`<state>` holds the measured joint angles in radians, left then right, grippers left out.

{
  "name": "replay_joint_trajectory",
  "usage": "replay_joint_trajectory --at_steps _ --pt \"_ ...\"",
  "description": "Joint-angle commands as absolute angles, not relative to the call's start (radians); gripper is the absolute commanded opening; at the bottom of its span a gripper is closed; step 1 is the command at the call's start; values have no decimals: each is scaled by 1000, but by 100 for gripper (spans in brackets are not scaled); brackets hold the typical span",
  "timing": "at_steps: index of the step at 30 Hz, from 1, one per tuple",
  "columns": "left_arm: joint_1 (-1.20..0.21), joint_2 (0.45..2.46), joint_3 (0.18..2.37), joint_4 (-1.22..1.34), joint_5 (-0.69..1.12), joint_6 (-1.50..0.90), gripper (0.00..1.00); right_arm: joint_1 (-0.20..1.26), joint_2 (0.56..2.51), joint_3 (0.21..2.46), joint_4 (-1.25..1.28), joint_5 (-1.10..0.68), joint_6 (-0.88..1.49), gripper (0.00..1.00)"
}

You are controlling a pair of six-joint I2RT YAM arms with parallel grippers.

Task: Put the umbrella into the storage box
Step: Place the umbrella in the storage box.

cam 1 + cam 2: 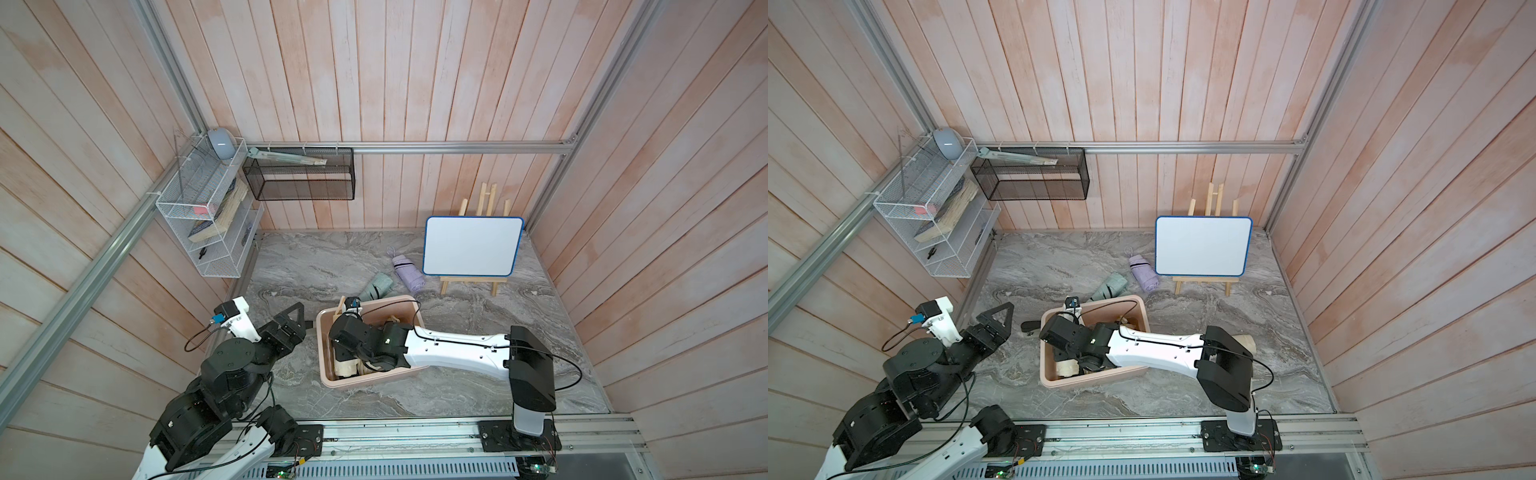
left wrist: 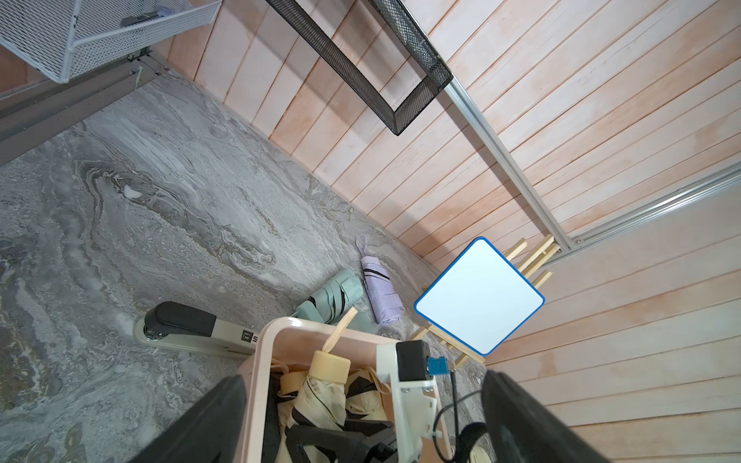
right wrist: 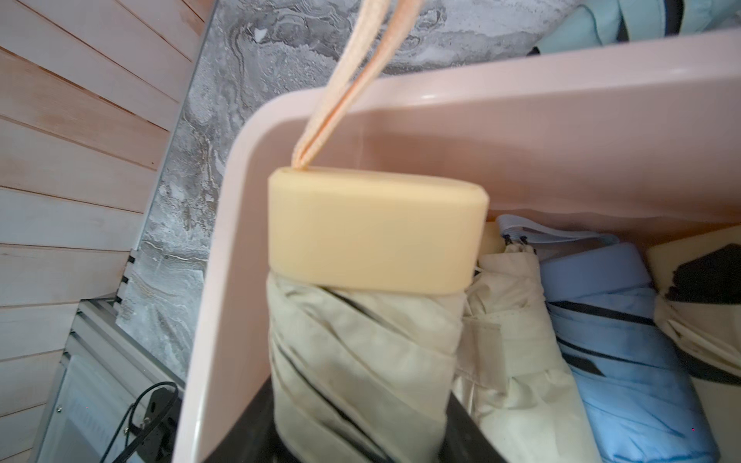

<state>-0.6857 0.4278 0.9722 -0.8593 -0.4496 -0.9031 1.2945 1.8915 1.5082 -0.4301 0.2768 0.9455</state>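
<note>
The right gripper lowers the umbrella, whose handle still stands high, into the gap by the box's end next and releases it, since that gap lies below.
The pale pink storage box stands on the marble floor at front centre. My right gripper reaches down into it and is shut on the body of a folded cream umbrella with a yellow handle and a strap. That umbrella stands tilted along the box wall, and it also shows in the left wrist view. My left gripper hovers just left of the box, open and empty.
A blue umbrella and another cream one lie in the box. Behind it on the floor lie a green umbrella and a purple one. A stapler, a whiteboard on an easel, a black mesh basket and a white wire rack stand around.
</note>
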Motion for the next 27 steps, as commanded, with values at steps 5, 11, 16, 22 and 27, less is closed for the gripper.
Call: replay_joint_trajectory --at_steps 5,11,16,22,27 --pt "-684 405 981 -889 -437 -929 98 1296 1925 1522 -417 270 927 29" --pt "-684 410 976 -884 -420 -933 98 1292 1968 1532 -391 241 889 36" --pt "-684 407 961 -868 -403 -960 98 1285 1983 1516 -330 216 897 45" --pt "-684 422 963 -853 -374 -959 98 1282 1959 1509 -317 228 888 76" --pt "-685 444 977 -835 -354 -931 98 1282 1879 1478 -317 241 901 86"
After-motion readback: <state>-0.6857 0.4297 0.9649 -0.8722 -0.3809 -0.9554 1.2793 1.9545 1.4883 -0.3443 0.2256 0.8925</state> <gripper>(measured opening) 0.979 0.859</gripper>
